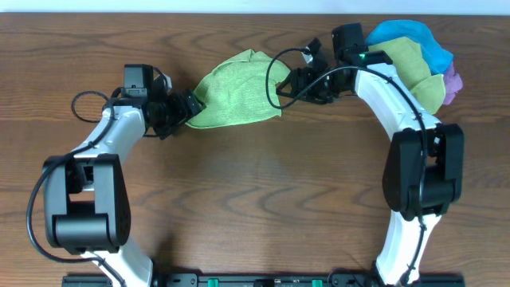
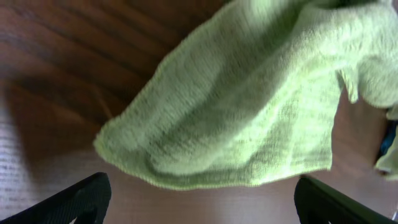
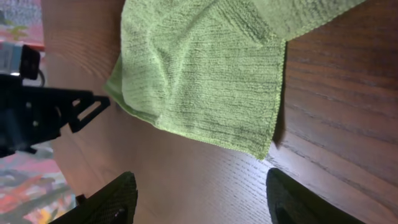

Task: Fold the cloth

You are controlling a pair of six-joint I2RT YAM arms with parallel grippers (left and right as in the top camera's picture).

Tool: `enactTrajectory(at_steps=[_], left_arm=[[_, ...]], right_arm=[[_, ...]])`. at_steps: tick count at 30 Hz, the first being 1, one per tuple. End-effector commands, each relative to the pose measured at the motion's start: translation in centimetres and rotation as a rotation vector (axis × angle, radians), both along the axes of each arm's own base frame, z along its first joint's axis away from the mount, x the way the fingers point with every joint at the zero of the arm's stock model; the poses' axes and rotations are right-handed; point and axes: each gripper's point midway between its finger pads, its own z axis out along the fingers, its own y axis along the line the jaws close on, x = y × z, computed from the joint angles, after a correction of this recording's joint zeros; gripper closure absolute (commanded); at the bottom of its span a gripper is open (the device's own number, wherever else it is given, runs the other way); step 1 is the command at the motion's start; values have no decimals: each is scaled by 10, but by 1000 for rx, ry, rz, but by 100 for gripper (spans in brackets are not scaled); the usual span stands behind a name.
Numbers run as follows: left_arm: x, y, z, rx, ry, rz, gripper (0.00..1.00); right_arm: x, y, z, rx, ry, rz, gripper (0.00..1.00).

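Note:
My left gripper has bare table between its fingers. It will go down next onto the cloth's corner hem (image 1: pixel 191 121) (image 2: pixel 112 139), which is below it to the left in the wrist view.
The lime-green cloth (image 1: pixel 237 89) lies loosely folded and rumpled on the wooden table at the back middle. It shows in part of the left wrist view (image 2: pixel 249 106) and the right wrist view (image 3: pixel 199 74), with much bare table around it. My left gripper (image 1: pixel 182 112) is open and empty, just off the cloth's left corner. My right gripper (image 1: pixel 293 84) is open and empty, just off the cloth's right edge. Bare table shows between both pairs of fingers. The white tag is not visible.
A pile of other cloths sits at the back right: a blue one (image 1: pixel 414 38), a duller olive-green one (image 1: pixel 410 68) and a purple one (image 1: pixel 452 84). The left arm's black cable (image 1: pixel 88 104) loops on the table at far left.

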Motion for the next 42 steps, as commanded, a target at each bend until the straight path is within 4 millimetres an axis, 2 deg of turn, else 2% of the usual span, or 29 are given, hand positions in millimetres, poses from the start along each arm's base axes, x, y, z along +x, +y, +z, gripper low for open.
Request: enactTrajectory(at_steps=[1, 9, 12, 13, 16, 18, 20, 22, 23, 26, 28, 31, 42], left_arm=[[8, 10, -10, 15, 31, 85, 4], [14, 12, -19, 10, 42, 132, 4], [18, 12, -25, -6, 47, 157, 0], [20, 12, -29, -12, 51, 164, 6], [20, 10, -36, -28, 63, 165, 13], [20, 7, -38, -42, 66, 157, 25], [21, 7, -38, -43, 64, 156, 46], [21, 7, -37, -45, 58, 152, 72], [21, 7, -37, -45, 58, 152, 80], [21, 5, -36, -55, 58, 146, 82], [22, 1, -34, -73, 47, 123, 94], [23, -5, -29, -97, 22, 80, 94], [22, -8, -3, -93, -44, 17, 95]], right_arm=[[-2, 4, 15, 41, -12, 7, 34], [-2, 5, 15, 43, -11, 7, 37], [-2, 5, 16, 44, -9, 5, 38], [-2, 5, 16, 45, -5, 2, 38], [-2, 5, 16, 46, 0, -3, 38], [-2, 5, 16, 46, 0, -3, 39], [-2, 5, 15, 46, 1, -3, 40], [-3, 5, 15, 44, 2, -2, 40], [-3, 5, 15, 44, 3, -2, 40], [-6, 6, 13, 38, -3, 18, 40], [-9, 6, 9, 26, -5, 30, 40], [-13, 5, -3, -9, 2, 31, 39], [-17, 7, -43, 20, 0, -29, 38]])
